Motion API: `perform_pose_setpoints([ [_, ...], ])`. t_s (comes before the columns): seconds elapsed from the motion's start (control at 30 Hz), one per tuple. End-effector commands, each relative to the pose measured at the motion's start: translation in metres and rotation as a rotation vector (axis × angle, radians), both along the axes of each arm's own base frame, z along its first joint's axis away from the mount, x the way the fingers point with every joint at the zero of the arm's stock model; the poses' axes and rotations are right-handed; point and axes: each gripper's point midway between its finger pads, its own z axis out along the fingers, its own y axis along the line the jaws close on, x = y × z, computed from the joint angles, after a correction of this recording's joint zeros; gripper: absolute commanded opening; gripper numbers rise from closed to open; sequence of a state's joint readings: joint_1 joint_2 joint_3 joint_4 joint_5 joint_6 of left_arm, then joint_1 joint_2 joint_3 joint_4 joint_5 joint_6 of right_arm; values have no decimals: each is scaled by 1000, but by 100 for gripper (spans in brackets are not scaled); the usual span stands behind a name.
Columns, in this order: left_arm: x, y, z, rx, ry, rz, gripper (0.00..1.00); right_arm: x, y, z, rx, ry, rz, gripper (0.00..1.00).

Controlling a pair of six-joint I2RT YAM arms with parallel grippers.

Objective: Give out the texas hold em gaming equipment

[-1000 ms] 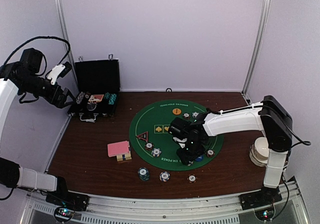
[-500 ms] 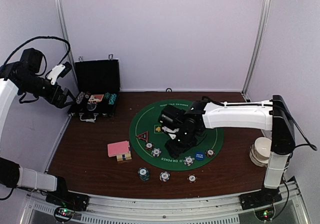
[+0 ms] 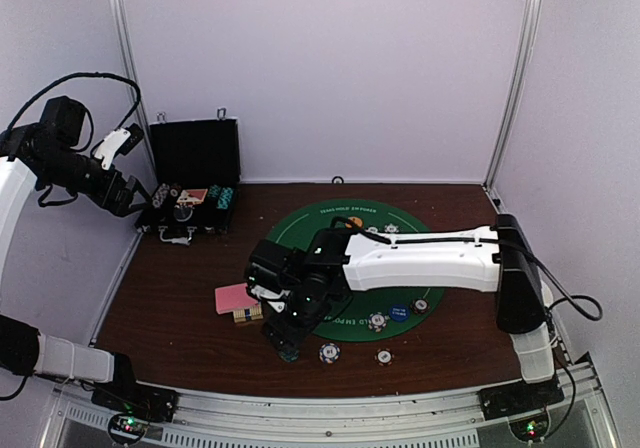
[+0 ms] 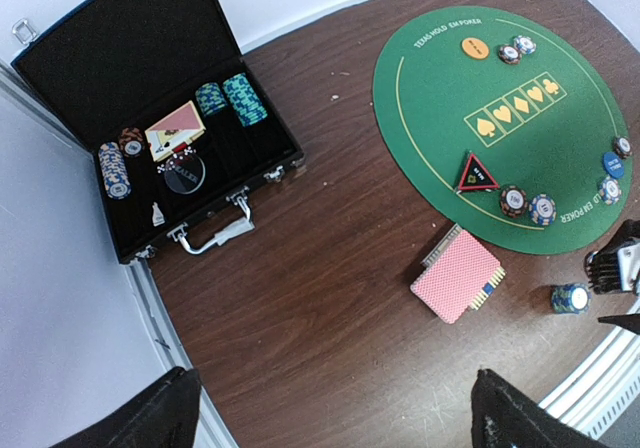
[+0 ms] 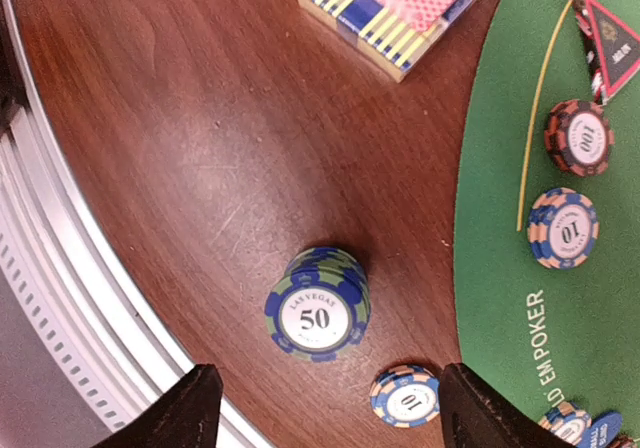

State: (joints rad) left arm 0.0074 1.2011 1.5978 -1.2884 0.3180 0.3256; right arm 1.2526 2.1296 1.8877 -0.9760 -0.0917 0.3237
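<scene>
My right gripper should next go down around the teal-blue chip stack and close on the stack's sides.
My right gripper (image 5: 325, 410) is open and hovers just above a teal-blue stack of "50" chips (image 5: 318, 313) on the wood, off the mat's front left edge; the stack is still below the fingertips, untouched. In the top view this gripper (image 3: 285, 333) hides most of the stack. A "10" chip (image 5: 405, 396) lies beside it. The pink-backed card deck (image 3: 237, 298) lies left of the green mat (image 3: 325, 218). On the mat are the red-black triangle marker (image 4: 477, 173), several chips (image 4: 514, 200), the orange button (image 3: 353, 223) and the blue button (image 3: 399, 311). My left gripper (image 4: 335, 420) is open and empty, high at the far left.
The black hinged case (image 3: 190, 183) stands open at the back left, with chip rows and cards inside (image 4: 175, 133). More chips lie near the front (image 3: 384, 357) and on the mat's right (image 3: 421, 306). The metal table rail (image 5: 60, 298) runs close to the right gripper.
My right arm has swept left across the mat, from its right side to over the "50" chip stack at the front left. The left arm has not moved.
</scene>
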Motion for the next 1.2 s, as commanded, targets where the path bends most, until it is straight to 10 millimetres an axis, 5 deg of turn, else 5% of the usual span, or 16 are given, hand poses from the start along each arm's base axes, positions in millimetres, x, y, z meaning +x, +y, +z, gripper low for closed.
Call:
perform_pose_setpoints([
  [0.0, -1, -1, 9, -4, -30, -13, 98, -3, 5, -12, -33, 20, 41, 78],
  [0.33, -1, 0, 9, 3, -32, -11, 98, -4, 20, -33, -45, 46, 79, 75],
  [1.17, -2, 2, 11, 13, -41, -7, 98, -8, 18, -52, -81, 65, 92, 44],
])
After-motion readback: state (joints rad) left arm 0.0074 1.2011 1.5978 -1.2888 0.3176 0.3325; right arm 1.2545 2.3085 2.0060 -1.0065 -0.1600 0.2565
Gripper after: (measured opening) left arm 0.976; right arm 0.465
